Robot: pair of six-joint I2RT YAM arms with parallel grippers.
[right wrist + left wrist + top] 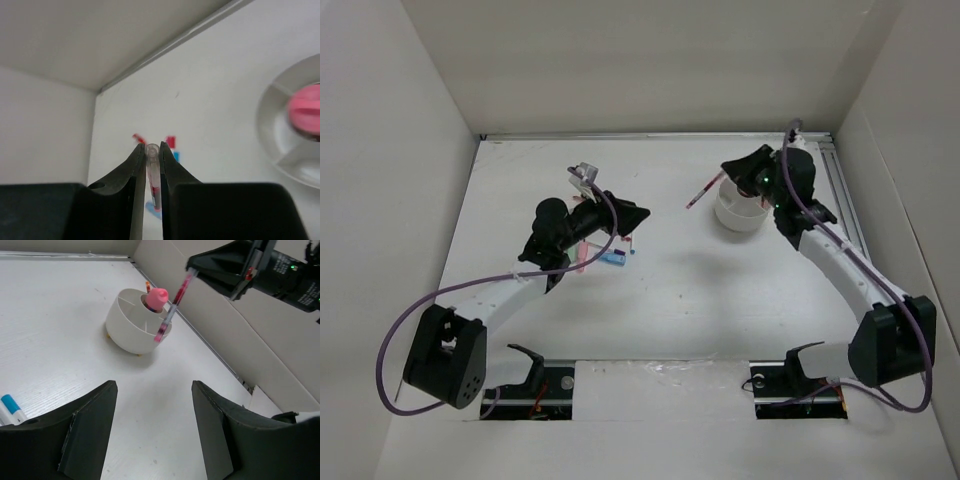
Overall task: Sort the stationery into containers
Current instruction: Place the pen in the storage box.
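I will next move my left gripper to the left in the top view, tip it downward and lower it onto the red pen beside the markers, because that pen is outside the tub.
The round white divided tub [740,212] stands at the back right. It also shows in the left wrist view [131,325], holding a pink piece [158,297] and an orange piece [148,287]. My right gripper [730,172] is shut on a thin red pen [701,194] and holds it in the air beside the tub's left rim. The pen [152,172] sits between the closed fingers, and it also shows in the left wrist view [172,307]. My left gripper [155,387] is open and empty, and hovers over the loose stationery [605,250] at mid-table.
A blue-capped white marker [10,409] lies at the left gripper's left. A small grey camera sits on the left arm. White walls enclose the table; a metal rail [845,190] runs along the right side.
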